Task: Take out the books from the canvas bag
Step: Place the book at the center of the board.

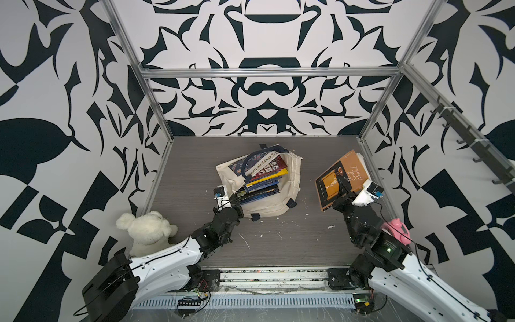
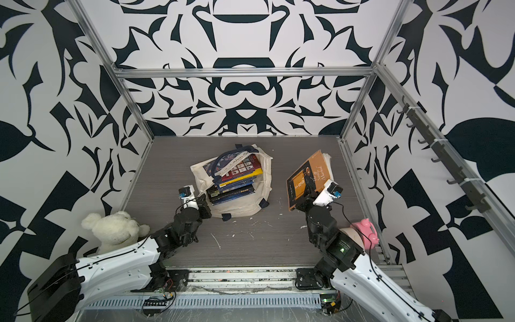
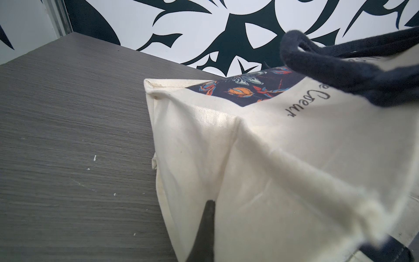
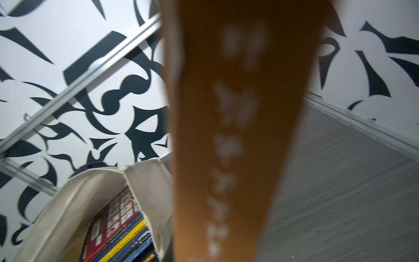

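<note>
The robot's right gripper will next lower, tilt the orange-brown book (image 1: 338, 178) flat and release it on the tabletop beside the bag, where the table below the gripper is bare.
The cream canvas bag (image 1: 274, 207) (image 2: 248, 207) lies mid-table with its mouth gaping, navy handles draped over it. Several books (image 1: 262, 181) (image 2: 234, 182) are stacked inside, blue, yellow and red. My left gripper (image 1: 236, 197) (image 2: 204, 199) is shut on the bag's near-left rim. In the left wrist view one dark finger (image 3: 207, 226) presses the fabric (image 3: 272, 158), and the other is hidden behind it. My right gripper (image 1: 344, 193) (image 2: 308, 193) is shut on an orange-brown book (image 1: 338, 178) (image 2: 305, 178), held tilted above the table's right side. Its blurred spine (image 4: 238, 113) fills the right wrist view, beside the bag's books (image 4: 118, 231).
A white plush bear (image 1: 147, 231) sits at the front left beside the left arm. A pink object (image 1: 397, 228) rests by the right arm's base. A rail of hooks (image 1: 468, 145) runs along the right wall. Metal frame posts border the grey table (image 1: 292, 242).
</note>
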You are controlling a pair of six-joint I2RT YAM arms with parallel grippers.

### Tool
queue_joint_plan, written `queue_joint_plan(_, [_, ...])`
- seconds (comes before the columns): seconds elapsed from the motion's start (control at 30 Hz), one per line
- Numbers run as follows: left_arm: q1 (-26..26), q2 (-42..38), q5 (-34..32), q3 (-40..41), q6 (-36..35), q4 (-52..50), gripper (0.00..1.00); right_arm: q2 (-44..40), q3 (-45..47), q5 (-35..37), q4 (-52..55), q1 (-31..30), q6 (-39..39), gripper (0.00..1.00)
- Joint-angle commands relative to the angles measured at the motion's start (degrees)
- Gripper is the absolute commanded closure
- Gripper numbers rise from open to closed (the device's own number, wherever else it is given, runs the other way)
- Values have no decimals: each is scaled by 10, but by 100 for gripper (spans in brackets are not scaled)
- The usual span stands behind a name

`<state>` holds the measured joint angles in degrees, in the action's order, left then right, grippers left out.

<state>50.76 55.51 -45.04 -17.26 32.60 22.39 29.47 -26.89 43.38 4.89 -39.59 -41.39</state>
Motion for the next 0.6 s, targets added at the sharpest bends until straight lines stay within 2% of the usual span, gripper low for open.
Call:
queue_joint_plan(0.0, [0,-15,-8,-1,-2,2,100,23,28,10,-96,35,-80,100])
queue_joint_plan(0.27, [0,-19,-8,-2,-3,-2,100,167,113,-79,-212,146,-274,100])
queue_joint_plan(0.57, [0,-27,-7,0,-5,-3,100,388,101,-144,-318,224,-355,100])
